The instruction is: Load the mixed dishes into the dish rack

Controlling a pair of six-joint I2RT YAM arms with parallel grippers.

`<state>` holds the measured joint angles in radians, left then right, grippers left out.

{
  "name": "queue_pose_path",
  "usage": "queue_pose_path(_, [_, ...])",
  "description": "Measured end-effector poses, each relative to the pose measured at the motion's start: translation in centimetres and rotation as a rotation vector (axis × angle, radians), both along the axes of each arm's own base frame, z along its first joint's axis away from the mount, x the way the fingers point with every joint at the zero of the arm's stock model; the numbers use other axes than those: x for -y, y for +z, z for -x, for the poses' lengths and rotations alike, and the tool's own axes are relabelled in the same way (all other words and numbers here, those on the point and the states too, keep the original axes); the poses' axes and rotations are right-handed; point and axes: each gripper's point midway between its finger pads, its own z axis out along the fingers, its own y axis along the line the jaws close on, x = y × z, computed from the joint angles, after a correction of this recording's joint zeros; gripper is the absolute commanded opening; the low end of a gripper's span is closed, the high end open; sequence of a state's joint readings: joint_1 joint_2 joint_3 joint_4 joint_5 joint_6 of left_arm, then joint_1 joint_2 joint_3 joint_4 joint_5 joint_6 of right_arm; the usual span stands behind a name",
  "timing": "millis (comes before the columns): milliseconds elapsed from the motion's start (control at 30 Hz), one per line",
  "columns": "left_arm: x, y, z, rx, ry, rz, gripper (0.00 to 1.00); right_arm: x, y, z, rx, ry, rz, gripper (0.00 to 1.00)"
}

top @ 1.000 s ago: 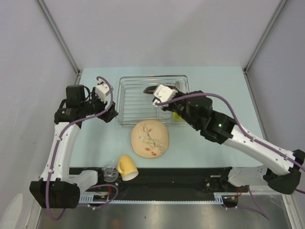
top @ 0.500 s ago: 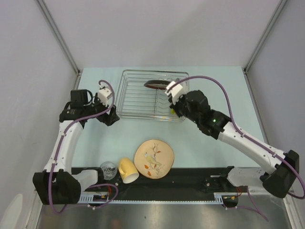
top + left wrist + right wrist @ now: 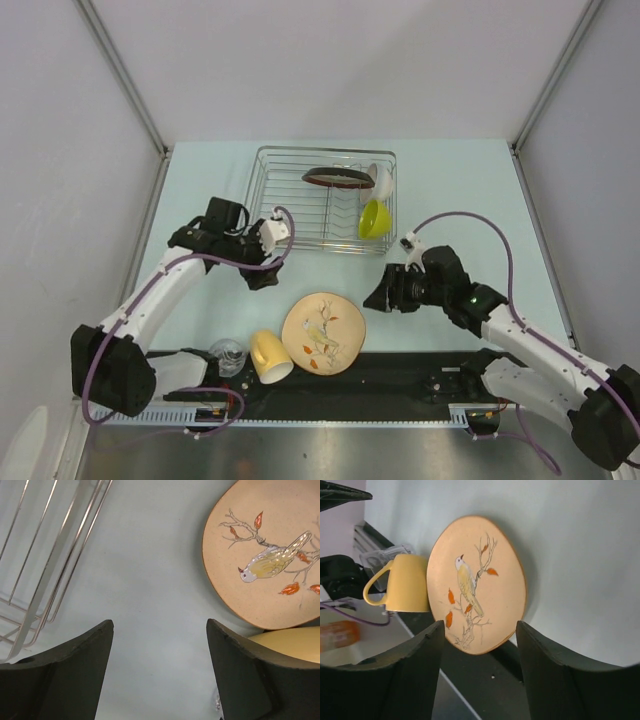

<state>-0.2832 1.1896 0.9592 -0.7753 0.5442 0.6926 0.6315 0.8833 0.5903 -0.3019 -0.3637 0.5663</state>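
Observation:
The yellow mug (image 3: 267,356) crowds the beige patterned plate's other side, so my right gripper will next lower, moving left in the top view, and close on the plate's nearest free rim.
The dish rack (image 3: 258,205) stands at the back and holds the dark red-rimmed plate (image 3: 335,178), the white bowl (image 3: 382,180) and the lime-green bowl (image 3: 373,218). The beige patterned plate (image 3: 323,332) lies at the near edge, partly over the black strip. Left of it lies the yellow mug (image 3: 267,356), on its side, with the clear glass (image 3: 229,355) beyond. My left gripper (image 3: 266,276) is open above bare table, between the rack (image 3: 45,560) and the plate (image 3: 270,555). My right gripper (image 3: 378,296) is open and empty, just right of the plate (image 3: 477,580).
A black strip (image 3: 420,372) runs along the near edge under the plate's rim. Grey walls close in the table on both sides and at the back. The mug (image 3: 405,582) touches the plate's left rim in the right wrist view.
My right gripper drew back from the rack to the near right and opened. My left arm swung inward toward the patterned plate, which has slid nearer.

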Motion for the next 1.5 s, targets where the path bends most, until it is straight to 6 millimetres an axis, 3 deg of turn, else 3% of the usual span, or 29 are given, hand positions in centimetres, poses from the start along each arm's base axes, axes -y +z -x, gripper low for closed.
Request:
queue_pose_path(200, [0.3, -3.4, 0.5, -0.025, -0.111, -0.110, 0.79, -0.7, -5.6, 2.5, -0.278, -0.054, -0.085, 0.66])
queue_pose_path(300, [-0.3, -5.4, 1.0, -0.045, -0.149, -0.173, 0.79, -1.0, -7.0, 2.8, -0.355, -0.071, -0.103, 0.67])
queue_pose_path(533, [-0.4, -8.1, 2.4, -0.052, -0.257, -0.270, 0.78, -2.0, -7.6, 2.6, -0.404, -0.084, -0.149, 0.67])
queue_pose_path(900, [-1.0, -11.7, 4.5, -0.038, -0.364, -0.362, 0.77, -2.6, -9.4, 4.4, -0.478, -0.059, -0.109, 0.67])
queue_pose_path(1200, [-0.1, -12.4, 4.3, -0.001, -0.417, -0.389, 0.77, -2.6, -10.9, 5.5, -0.532, -0.048, -0.052, 0.66])
queue_pose_path(1500, [2.1, -12.8, 5.3, 0.026, -0.503, -0.391, 0.76, -5.4, -11.3, 4.1, -0.556, -0.026, -0.049, 0.59])
